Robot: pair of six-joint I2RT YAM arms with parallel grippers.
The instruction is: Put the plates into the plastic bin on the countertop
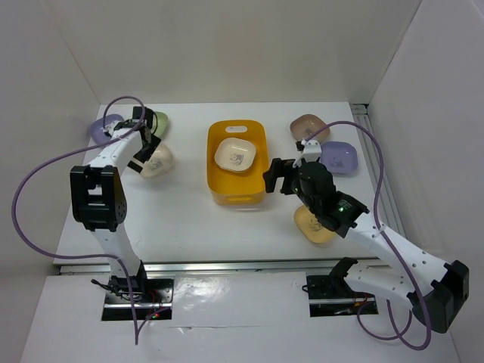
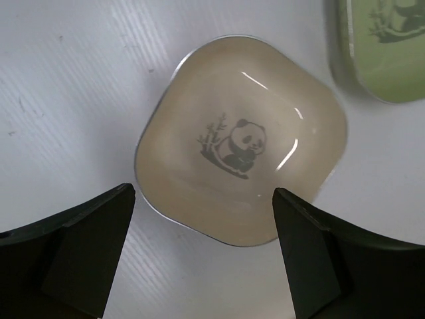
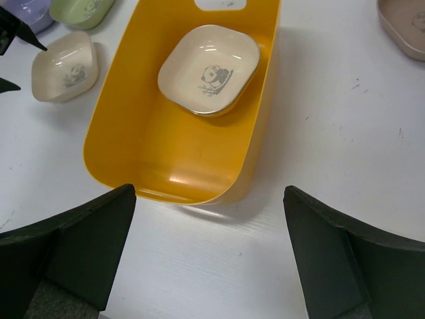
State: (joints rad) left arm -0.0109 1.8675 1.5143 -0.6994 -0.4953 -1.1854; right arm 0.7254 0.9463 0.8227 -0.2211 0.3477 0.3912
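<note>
The robot's left gripper should move down and shift onto the cream plate's near corner, because that corner is below it and toward the left in the wrist view.
The yellow-orange plastic bin stands mid-countertop with one cream plate in it. My left gripper is open and empty, hovering just above the cream plate; in the left wrist view the fingers stand either side of that plate's near edge. A green plate and a lilac plate lie beside it. My right gripper is open and empty just right of the bin. Brown, lilac and pale yellow plates lie on the right.
White walls close in the countertop at the back and on both sides. The right arm partly covers the pale yellow plate near the front. The left arm's purple cable loops over the left side. The green plate lies just past the cream one.
</note>
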